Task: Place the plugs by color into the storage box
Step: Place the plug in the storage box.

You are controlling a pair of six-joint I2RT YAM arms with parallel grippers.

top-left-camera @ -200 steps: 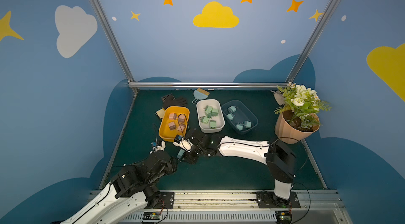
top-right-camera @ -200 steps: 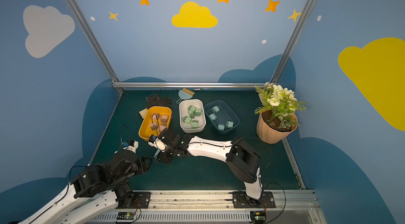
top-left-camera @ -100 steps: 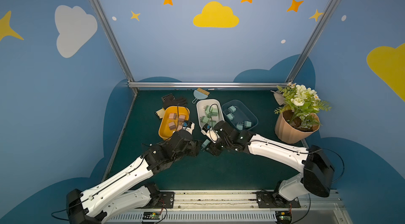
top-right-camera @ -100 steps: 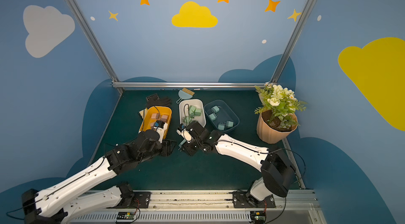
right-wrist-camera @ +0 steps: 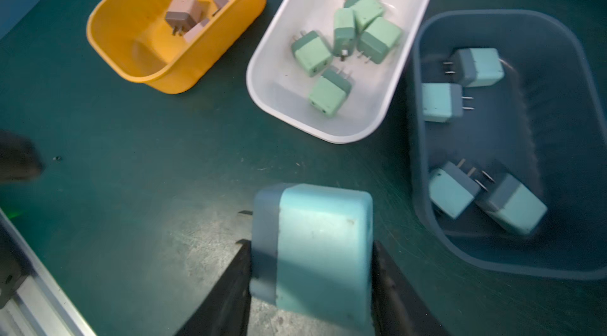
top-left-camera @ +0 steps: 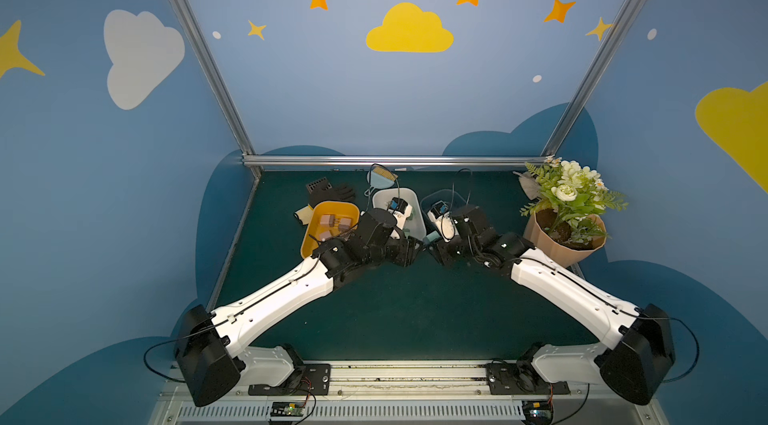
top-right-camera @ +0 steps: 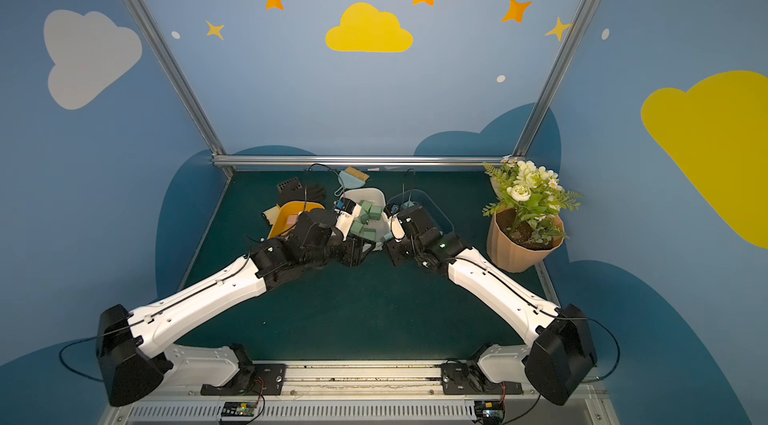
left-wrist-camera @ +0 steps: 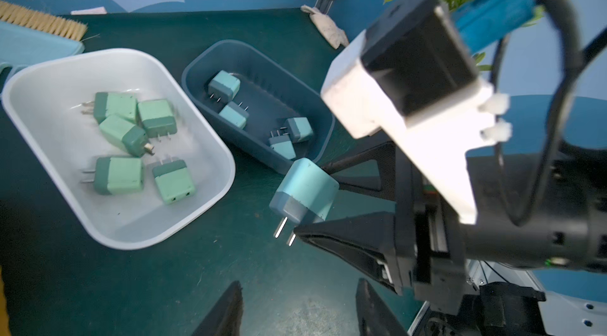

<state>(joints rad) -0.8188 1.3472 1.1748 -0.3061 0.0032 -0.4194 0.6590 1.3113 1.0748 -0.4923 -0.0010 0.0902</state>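
The light blue plug swings outward next in my right gripper, toward the potted plant, over the dark blue bin's bare bottom for release beside matching plugs.
My right gripper [right-wrist-camera: 310, 245] is shut on a light blue plug [right-wrist-camera: 322, 219], held well above the mat in front of the gap between the white bin [right-wrist-camera: 285, 98] and the dark blue bin [right-wrist-camera: 492, 140]. The left wrist view shows that plug [left-wrist-camera: 305, 190] with its prongs pointing down. My left gripper [left-wrist-camera: 299, 285] is open and empty, close beside it. Pink plugs [right-wrist-camera: 184, 11] lie in the yellow bin [right-wrist-camera: 131, 65], green plugs [right-wrist-camera: 312, 52] in the white bin, and several light blue plugs [right-wrist-camera: 440, 101] in the dark blue bin. In both top views the wrists hide much of the bins.
A potted plant [top-left-camera: 569, 211] stands at the right edge. A black glove [top-left-camera: 332, 192] and a small brush with dustpan [top-left-camera: 380, 178] lie behind the bins, near the back rail [top-left-camera: 395, 160]. A crumpled cloth [left-wrist-camera: 325, 27] sits in the back right corner.
My right gripper carried the light blue plug rightward, from in front of the yellow bin to beside the dark blue bin. My left arm stretched out from the front left toward the middle.
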